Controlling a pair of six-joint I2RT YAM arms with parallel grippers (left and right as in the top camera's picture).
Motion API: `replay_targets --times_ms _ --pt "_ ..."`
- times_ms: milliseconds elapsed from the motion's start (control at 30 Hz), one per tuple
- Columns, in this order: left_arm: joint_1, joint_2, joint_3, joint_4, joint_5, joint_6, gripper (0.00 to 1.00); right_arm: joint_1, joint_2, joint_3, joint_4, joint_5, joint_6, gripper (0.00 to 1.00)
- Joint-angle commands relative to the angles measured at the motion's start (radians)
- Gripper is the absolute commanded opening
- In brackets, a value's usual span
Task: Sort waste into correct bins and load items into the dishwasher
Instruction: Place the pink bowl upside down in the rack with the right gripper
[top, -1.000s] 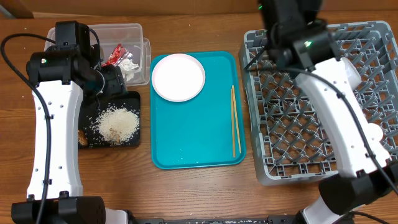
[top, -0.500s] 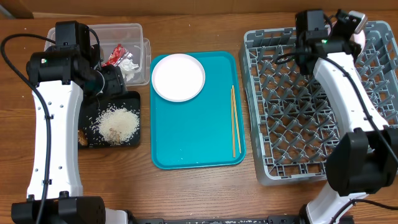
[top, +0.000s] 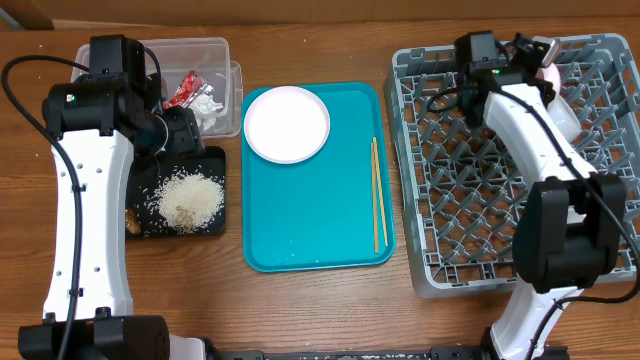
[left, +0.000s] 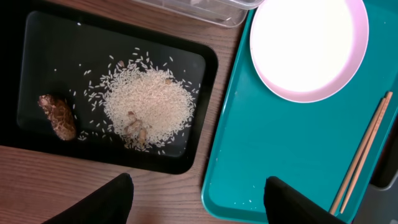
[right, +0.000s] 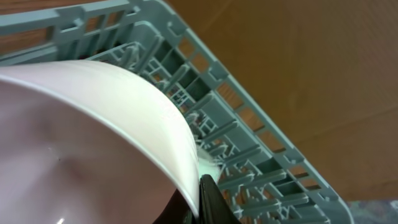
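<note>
Next, my right gripper should move back and down to release the bowl's rim, since the empty tines nearer the teal tray (top: 464, 142) lie below and back of it.
My right gripper (right: 202, 199) is shut on the rim of a pale white bowl (right: 81, 137), held tilted over the far edge of the grey dish rack (right: 261, 124). From overhead, gripper (top: 540, 55) and bowl (top: 552, 72) sit at the rack's (top: 480, 200) back. My left gripper (left: 199, 186) is open and empty, above the gap between the black tray (left: 205, 68) and the teal tray (left: 249, 155). The black tray holds rice (left: 146, 106) and a brown lump (left: 57, 116). A white plate (top: 287, 123) and chopsticks (top: 378, 195) lie on the teal tray.
The clear tub (top: 232, 80) at the back left holds the red wrapper (top: 185, 88) and white napkin (top: 208, 108). Another pale bowl (top: 566, 117) and a small white cup (top: 601, 214) sit in the rack's right side.
My right arm has come down over the rack's far end with the bowl. The left arm, trays and plate have not moved.
</note>
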Motion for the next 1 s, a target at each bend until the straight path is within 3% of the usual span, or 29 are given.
replay_targets --times_ms 0,167,400,967 --pt "0.0 0.003 0.002 0.0 0.008 -0.006 0.7 0.015 0.009 -0.022 0.002 -0.027 0.014 0.04" --pt "0.0 0.003 0.002 0.002 0.008 -0.006 0.7 0.023 0.009 -0.058 -0.025 -0.113 0.02 0.04" --pt "0.0 0.003 0.002 0.004 0.009 -0.006 0.7 0.051 0.009 -0.07 -0.185 -0.145 0.195 0.04" --pt "0.0 0.003 0.002 0.003 0.008 -0.006 0.7 0.1 0.008 -0.069 -0.338 -0.538 0.196 0.07"
